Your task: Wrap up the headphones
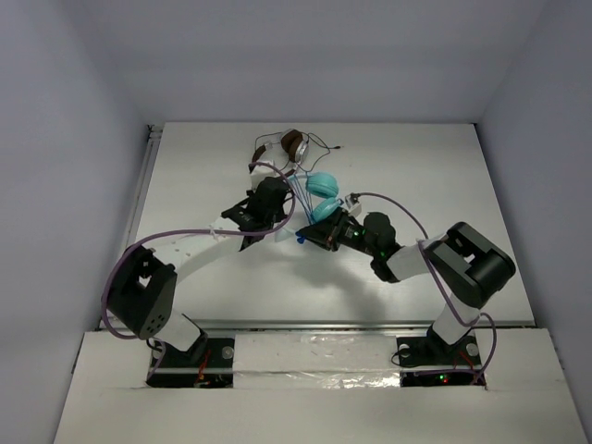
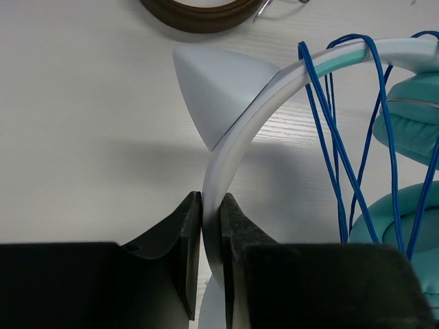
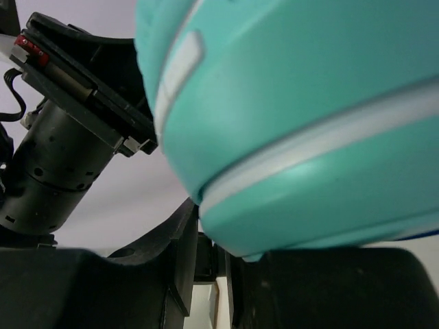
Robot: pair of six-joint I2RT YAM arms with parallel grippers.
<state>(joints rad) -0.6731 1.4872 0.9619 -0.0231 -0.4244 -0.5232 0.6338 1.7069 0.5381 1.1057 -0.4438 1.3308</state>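
The left gripper will next move back and down to release the headphones on the bare tabletop below, since the cable already loops several times over the headband [image 2: 236, 140].
The headphones are held up above the table's middle, with two teal ear cups [image 1: 323, 196] and a white headband [image 2: 236, 140] that bears a white cat-ear point [image 2: 216, 86]. The thin blue cable [image 2: 341, 147] is looped several times over the headband. My left gripper [image 1: 262, 205] [image 2: 211, 223] is shut on the headband. My right gripper [image 1: 311, 236] [image 3: 209, 229] sits right under a teal ear cup [image 3: 302, 103], which hides its fingertips. Its jaws stand close together. A blue bit of the cable [image 1: 301, 239] shows at its tip.
The brown-and-silver headphones [image 1: 290, 144] with a dark cable lie just behind the teal ones, and their brown headband [image 2: 202, 14] shows at the top of the left wrist view. Grey walls enclose the white table [image 1: 435, 176] on three sides.
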